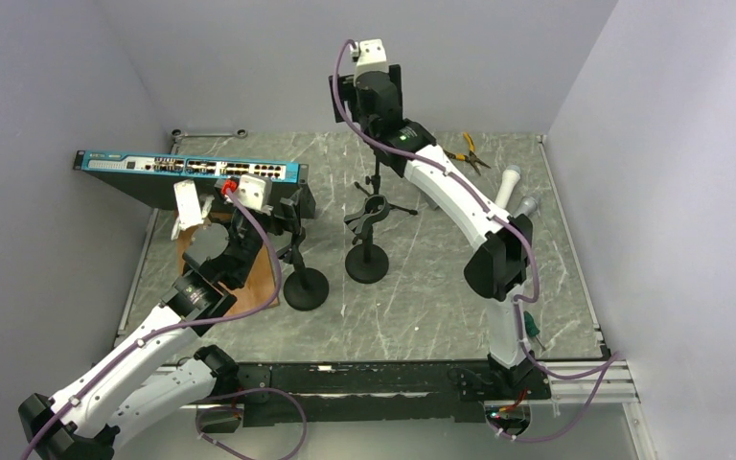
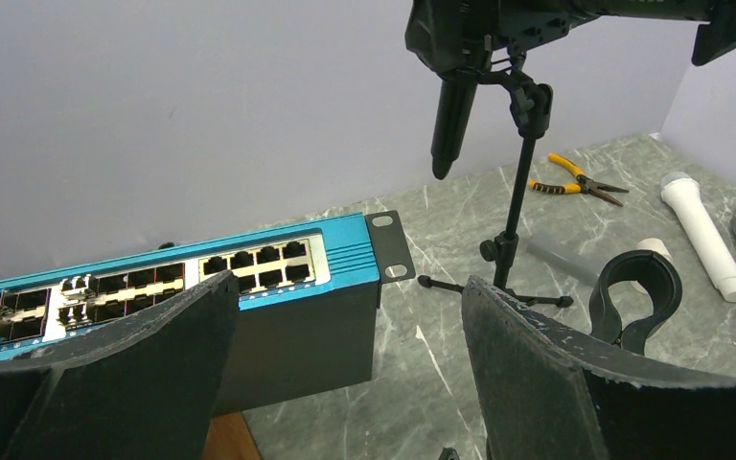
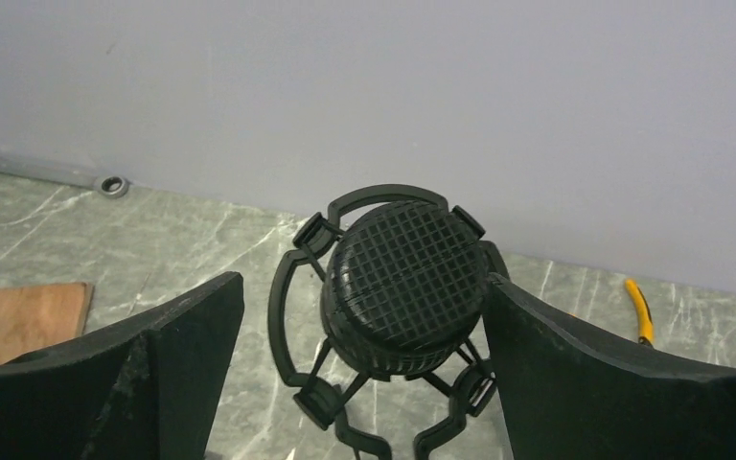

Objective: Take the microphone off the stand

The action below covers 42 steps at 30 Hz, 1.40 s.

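Note:
The microphone's mesh head (image 3: 408, 286) sits by one finger, so my right gripper next shifts to the right in the right wrist view, then closes around the microphone's head.
The black mesh-headed microphone (image 3: 404, 286) sits in a black shock mount (image 3: 292, 287) on a thin tripod stand (image 1: 378, 184) at the back of the table. My right gripper (image 3: 364, 331) is open and straddles the microphone's head. The right finger (image 3: 585, 374) is at the head's side, and the left finger stands well apart from it. In the top view the right gripper (image 1: 376, 96) hides the microphone. In the left wrist view the microphone's body (image 2: 452, 115) hangs beside the stand's pole (image 2: 516, 196). My left gripper (image 2: 350, 383) is open and empty, high near the switch (image 2: 278, 264).
Two round-base stands (image 1: 305, 287) (image 1: 367, 264) stand mid-table, one with an empty clip (image 2: 637, 287). A blue network switch (image 1: 192, 169) lies at the back left, over a wooden board (image 1: 254, 278). A white mic (image 1: 508, 182), a grey mic (image 1: 528, 205) and yellow pliers (image 1: 467, 151) lie at the right.

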{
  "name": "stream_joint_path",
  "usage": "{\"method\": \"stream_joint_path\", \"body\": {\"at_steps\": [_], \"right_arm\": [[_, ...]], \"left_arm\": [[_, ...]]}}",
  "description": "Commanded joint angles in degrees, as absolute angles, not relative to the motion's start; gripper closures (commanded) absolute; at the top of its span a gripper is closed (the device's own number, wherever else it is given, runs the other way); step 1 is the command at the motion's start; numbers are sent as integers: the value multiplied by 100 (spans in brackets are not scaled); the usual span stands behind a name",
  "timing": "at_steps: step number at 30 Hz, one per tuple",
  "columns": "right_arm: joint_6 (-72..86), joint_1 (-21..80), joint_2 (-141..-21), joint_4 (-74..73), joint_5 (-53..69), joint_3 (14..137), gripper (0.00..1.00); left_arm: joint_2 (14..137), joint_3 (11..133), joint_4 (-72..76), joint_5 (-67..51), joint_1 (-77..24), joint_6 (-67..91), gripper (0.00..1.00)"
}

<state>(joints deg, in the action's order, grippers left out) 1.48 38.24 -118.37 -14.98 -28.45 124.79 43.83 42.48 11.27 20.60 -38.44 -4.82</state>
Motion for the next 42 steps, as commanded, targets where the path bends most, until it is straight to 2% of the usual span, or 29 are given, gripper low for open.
{"method": "stream_joint_path", "body": {"at_steps": [1, 5, 10, 14, 20, 28, 31, 34, 38, 42], "right_arm": [[134, 3717, -11434, -1438, -2833, 12546, 6], [239, 3687, -11374, -1538, -2777, 12571, 8], [410, 3640, -11183, -1509, -2579, 12367, 18], [537, 3533, -11060, -1451, -2350, 12210, 22], [564, 3457, -11095, -1468, -2253, 12221, 33], [508, 3405, -11483, -1678, -2153, 12635, 35], [516, 3398, -11520, -1656, -2100, 12668, 44], [523, 3393, -11541, -1639, -2026, 12701, 49], [514, 3392, -11665, -1817, -1942, 12991, 71], [517, 3392, -11637, -1932, -1822, 13305, 82]], "left_arm": [[4326, 4509, 1198, 1978, -3816, -386, 11], [4298, 4511, 1194, 2003, -3816, -404, 11], [4278, 4501, 1204, 2017, -3822, -413, 11], [4279, 4504, 1195, 1975, -3819, -396, 11], [4276, 4509, 1195, 1987, -3822, -404, 11], [4271, 4509, 1195, 1993, -3823, -413, 11], [4262, 4509, 1202, 1995, -3818, -422, 11], [4259, 4509, 1211, 1979, -3820, -414, 11], [4262, 4513, 1196, 1969, -3817, -413, 11], [4263, 4509, 1199, 1971, -3822, -413, 11]]}}
